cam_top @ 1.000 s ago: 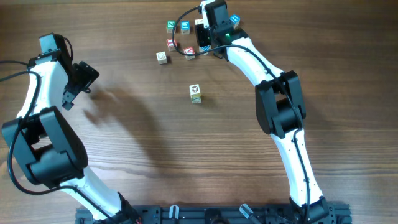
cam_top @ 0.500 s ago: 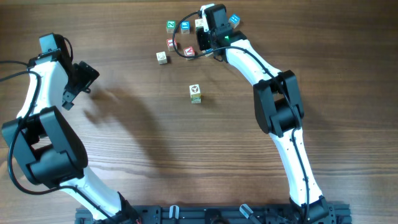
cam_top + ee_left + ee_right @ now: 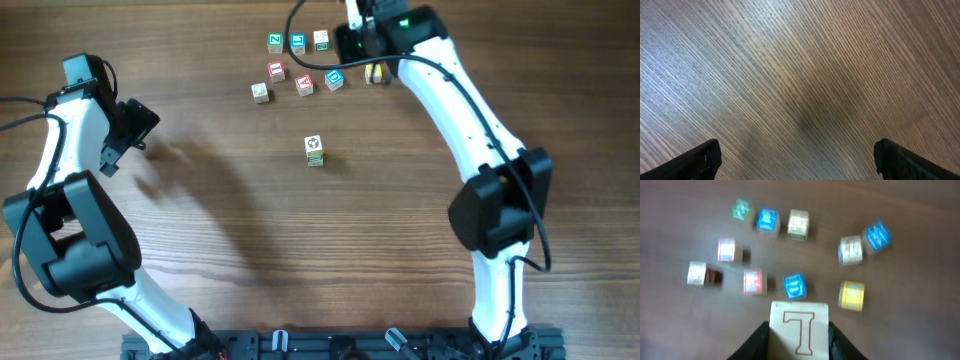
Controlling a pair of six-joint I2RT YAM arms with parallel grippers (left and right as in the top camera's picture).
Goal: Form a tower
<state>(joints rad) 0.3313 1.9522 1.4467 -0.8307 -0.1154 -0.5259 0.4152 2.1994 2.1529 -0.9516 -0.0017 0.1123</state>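
My right gripper moves back and down to the mid-table tower (image 3: 314, 147) next and releases the white cube, since that tower stands clear of the loose cubes.
My right gripper (image 3: 799, 339) is shut on a white cube with a red-outlined letter (image 3: 800, 322) and holds it above the cluster of loose cubes. In the overhead view this gripper (image 3: 365, 35) hangs at the far edge of the table, and the arm hides the held cube. The tower (image 3: 314, 150) stands alone at mid-table, its top face white with a dark mark; from above I cannot tell how many cubes it has. My left gripper (image 3: 125, 135) is open at the far left over bare wood, its fingers (image 3: 700, 161) wide apart.
Loose cubes lie below the held one: blue (image 3: 794, 286), yellow (image 3: 852, 295), red (image 3: 753, 281), red (image 3: 726, 249), white (image 3: 697, 273), white (image 3: 798, 224), blue (image 3: 767, 219), green (image 3: 742, 209), white (image 3: 850, 249) and blue (image 3: 876, 235). Overhead, the cluster (image 3: 305, 84) sits at the back.
The right gripper has shut on the red-lettered cube among the cluster and has risen with it, swinging right and back. The left arm has not moved.
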